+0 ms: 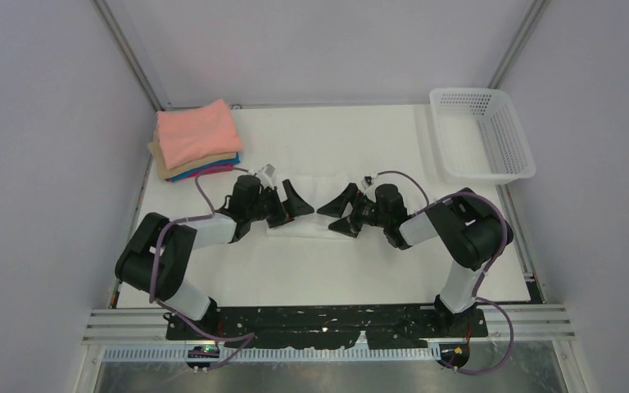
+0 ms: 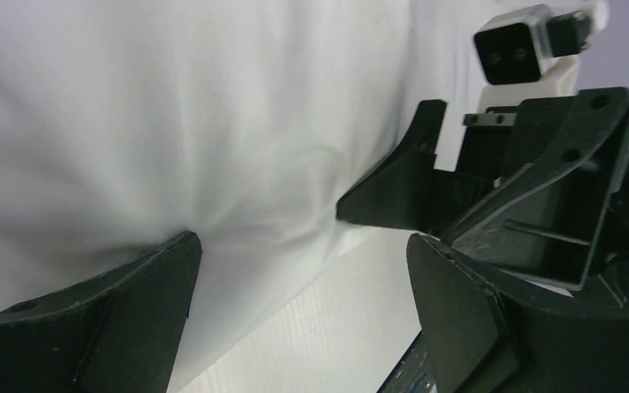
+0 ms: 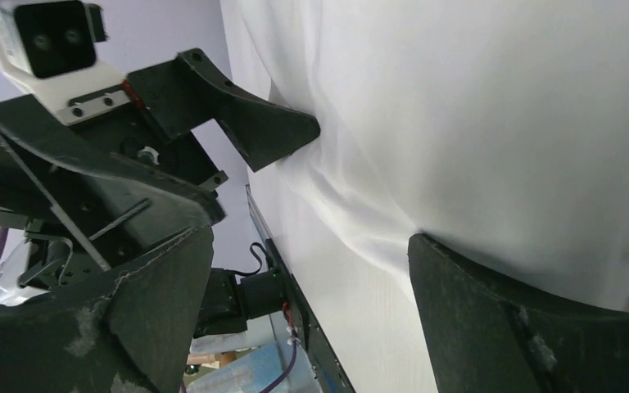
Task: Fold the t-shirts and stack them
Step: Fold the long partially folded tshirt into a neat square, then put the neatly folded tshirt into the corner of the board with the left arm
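Observation:
My left gripper should next go up, move toward the stack, turn its fingers down and go down onto the white t-shirt's edge facing the stack (image 1: 271, 230), because the white t-shirt is already folded.
A white t-shirt (image 1: 315, 190) lies folded into a compact rectangle at the middle of the table, with its print hidden. It fills the left wrist view (image 2: 172, 123) and the right wrist view (image 3: 475, 106). My left gripper (image 1: 296, 208) is open at the t-shirt's near left part, one finger (image 2: 123, 311) against the cloth edge. My right gripper (image 1: 337, 218) is open at the near right part, one finger (image 3: 508, 319) on top of the cloth near its edge. The two grippers face each other, close together. A stack of folded t-shirts (image 1: 196, 137), salmon-pink on top, sits at the back left.
A white perforated basket (image 1: 483, 135) stands at the back right corner. The table (image 1: 336, 270) is white, with walls on three sides. Each wrist view shows the other gripper, in the left wrist view (image 2: 532, 180) and in the right wrist view (image 3: 172, 139).

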Robot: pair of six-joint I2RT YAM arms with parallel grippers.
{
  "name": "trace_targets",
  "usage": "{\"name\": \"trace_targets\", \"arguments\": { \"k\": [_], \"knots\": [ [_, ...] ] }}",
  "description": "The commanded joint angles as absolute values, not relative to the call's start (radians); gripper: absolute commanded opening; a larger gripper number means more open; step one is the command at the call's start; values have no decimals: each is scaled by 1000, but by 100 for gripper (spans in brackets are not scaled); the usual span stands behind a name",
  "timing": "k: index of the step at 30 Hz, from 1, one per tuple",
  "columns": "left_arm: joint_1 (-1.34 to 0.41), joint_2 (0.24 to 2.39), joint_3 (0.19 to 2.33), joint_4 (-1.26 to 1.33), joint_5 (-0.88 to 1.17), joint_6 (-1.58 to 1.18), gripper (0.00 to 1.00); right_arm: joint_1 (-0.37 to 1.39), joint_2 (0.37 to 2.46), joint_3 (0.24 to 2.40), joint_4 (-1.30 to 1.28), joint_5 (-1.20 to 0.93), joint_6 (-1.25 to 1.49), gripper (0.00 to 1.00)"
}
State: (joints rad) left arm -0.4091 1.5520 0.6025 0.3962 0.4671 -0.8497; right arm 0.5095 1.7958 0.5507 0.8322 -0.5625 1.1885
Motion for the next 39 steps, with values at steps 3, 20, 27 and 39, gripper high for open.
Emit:
{"name": "trace_targets", "arguments": {
  "k": [3, 20, 27, 39],
  "knots": [
    [-390, 1560, 570, 147, 349, -769, 99, 457, 1751, 504, 736, -534, 1086, 95],
    [-388, 1057, 634, -166, -111, -668, 99, 449, 1294, 672, 138, -355, 678, 95],
    [-244, 1170, 729, -197, 8, -660, 100, 433, 932, 567, 48, 31, 641, 95],
    [-190, 1588, 964, -328, 236, -596, 99, 418, 900, 578, -68, 151, 560, 95]
  ]
}}
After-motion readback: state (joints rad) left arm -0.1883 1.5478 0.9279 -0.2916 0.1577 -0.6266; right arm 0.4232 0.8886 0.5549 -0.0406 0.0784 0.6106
